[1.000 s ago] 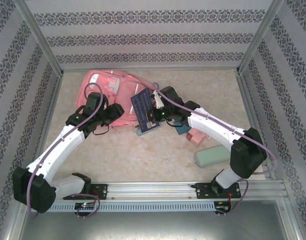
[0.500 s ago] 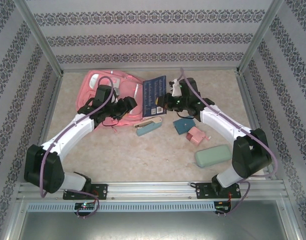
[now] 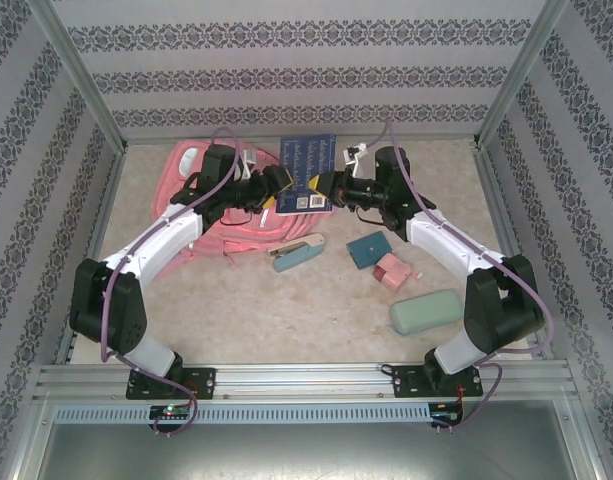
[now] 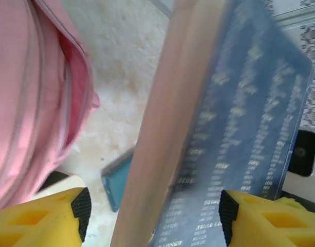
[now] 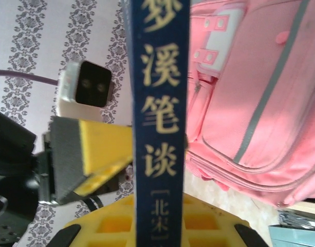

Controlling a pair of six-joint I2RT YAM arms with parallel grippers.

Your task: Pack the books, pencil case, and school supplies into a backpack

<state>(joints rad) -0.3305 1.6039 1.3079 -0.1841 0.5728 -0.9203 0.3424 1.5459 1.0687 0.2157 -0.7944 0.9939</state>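
My left gripper moves clear of the navy book and down onto the pink fold along the backpack's end next, while my right gripper alone holds the book.
A dark navy book with pale lettering is held upright in the air, beside the top of the pink backpack. My right gripper is shut on its lower edge; the spine runs up from between the yellow fingers. My left gripper faces it from the other side, open, its pads wide apart on either side of the book without touching it. The backpack lies flat to the left of the book. A teal square pad and a pink boxy thing lie on the table.
A teal and white stapler-like item lies in front of the raised book. A mint-green oblong case rests front right. Patterned walls with metal posts close in the table on three sides.
The right gripper has lifted the navy book and carried it toward the back wall. The left arm has swung off the backpack and brought its open gripper up to the book.
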